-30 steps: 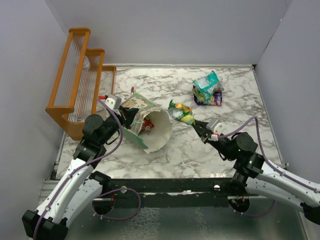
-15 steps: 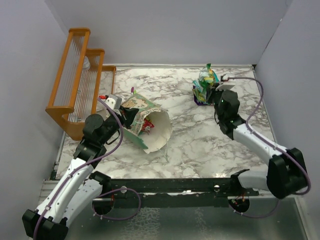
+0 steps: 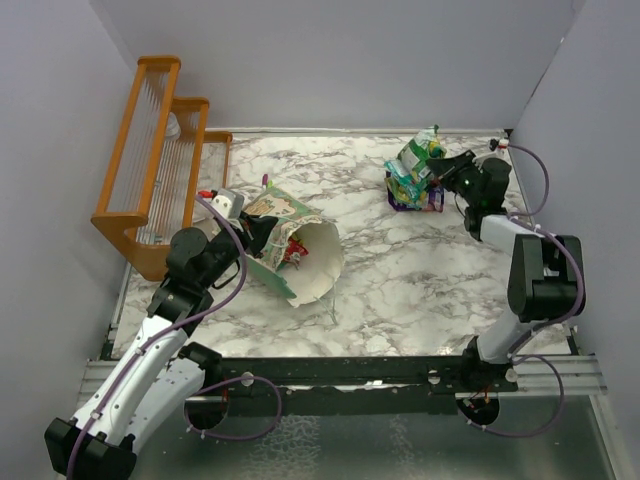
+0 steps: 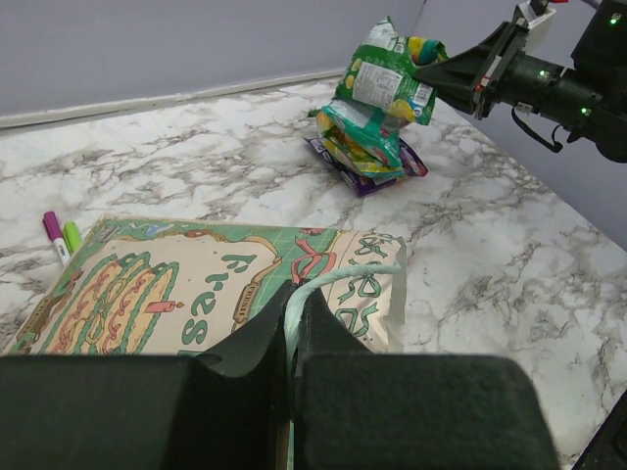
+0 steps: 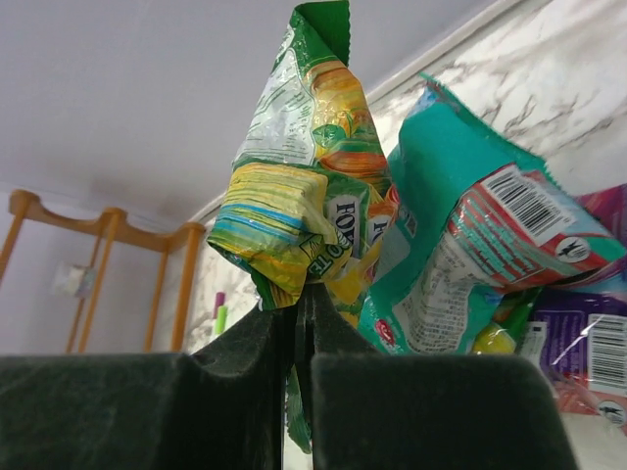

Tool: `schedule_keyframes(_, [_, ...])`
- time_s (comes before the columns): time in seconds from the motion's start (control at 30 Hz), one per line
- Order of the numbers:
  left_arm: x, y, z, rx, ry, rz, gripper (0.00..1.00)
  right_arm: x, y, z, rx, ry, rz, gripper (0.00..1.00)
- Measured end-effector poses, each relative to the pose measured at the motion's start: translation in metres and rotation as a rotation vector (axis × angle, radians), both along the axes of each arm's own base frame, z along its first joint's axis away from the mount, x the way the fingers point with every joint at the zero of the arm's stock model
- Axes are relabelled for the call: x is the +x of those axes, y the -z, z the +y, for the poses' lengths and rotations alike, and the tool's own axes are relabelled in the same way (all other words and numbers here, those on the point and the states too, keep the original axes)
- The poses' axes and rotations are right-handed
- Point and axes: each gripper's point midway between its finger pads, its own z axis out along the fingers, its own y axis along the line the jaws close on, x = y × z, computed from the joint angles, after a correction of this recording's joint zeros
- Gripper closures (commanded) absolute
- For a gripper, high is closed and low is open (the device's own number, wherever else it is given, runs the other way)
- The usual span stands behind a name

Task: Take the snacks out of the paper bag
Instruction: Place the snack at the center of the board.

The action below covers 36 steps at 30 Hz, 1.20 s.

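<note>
The green-yellow packet still hangs just above the pile, so my right gripper should lower and release it onto the teal packet below.
The mint-green paper bag lies on its side at the left, its cream mouth facing the front right, with red snacks showing inside. My left gripper is shut on the bag's cord handle. Its printed face points up. At the back right, my right gripper is shut on the lower edge of a green-yellow snack packet. It holds the packet just above a pile of teal and purple packets.
An orange wooden rack stands along the left wall. Two markers with purple and green caps lie behind the bag. Grey walls close in the back and both sides of the marble table.
My right arm has swung from the table's middle to the back right, carrying the green-yellow packet to the pile. The left gripper and the bag have not moved.
</note>
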Motion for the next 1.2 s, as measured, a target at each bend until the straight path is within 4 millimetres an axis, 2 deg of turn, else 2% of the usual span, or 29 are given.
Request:
schedule_keyframes(0.17, [0.001,0.001,-0.001,0.002,0.001,0.005,1.0,0.001,0.014,0.014,0.132,-0.092,0.036,0.99])
schedule_keyframes(0.37, [0.001,0.002,-0.001,0.002,0.002,0.006,1.0,0.004,0.014,0.023,0.215,-0.149,0.035,0.99])
schedule_keyframes(0.5, [0.001,0.002,-0.001,0.003,0.002,0.006,1.0,0.007,0.021,0.014,0.248,-0.125,0.054,0.99])
schedule_keyframes(0.63, [0.001,0.003,-0.001,0.003,0.003,0.008,1.0,0.013,0.045,-0.003,0.29,-0.089,0.103,0.99])
schedule_keyframes(0.73, [0.001,0.003,-0.001,0.004,0.005,0.01,1.0,0.015,0.059,-0.009,0.314,-0.085,0.128,0.98])
schedule_keyframes(0.97, [0.001,0.004,-0.003,0.006,0.011,0.014,1.0,0.016,0.063,-0.013,0.32,-0.084,0.116,0.86])
schedule_keyframes(1.2, [0.001,0.006,-0.004,0.007,0.019,0.019,1.0,0.012,0.065,-0.011,0.322,-0.106,0.123,0.66])
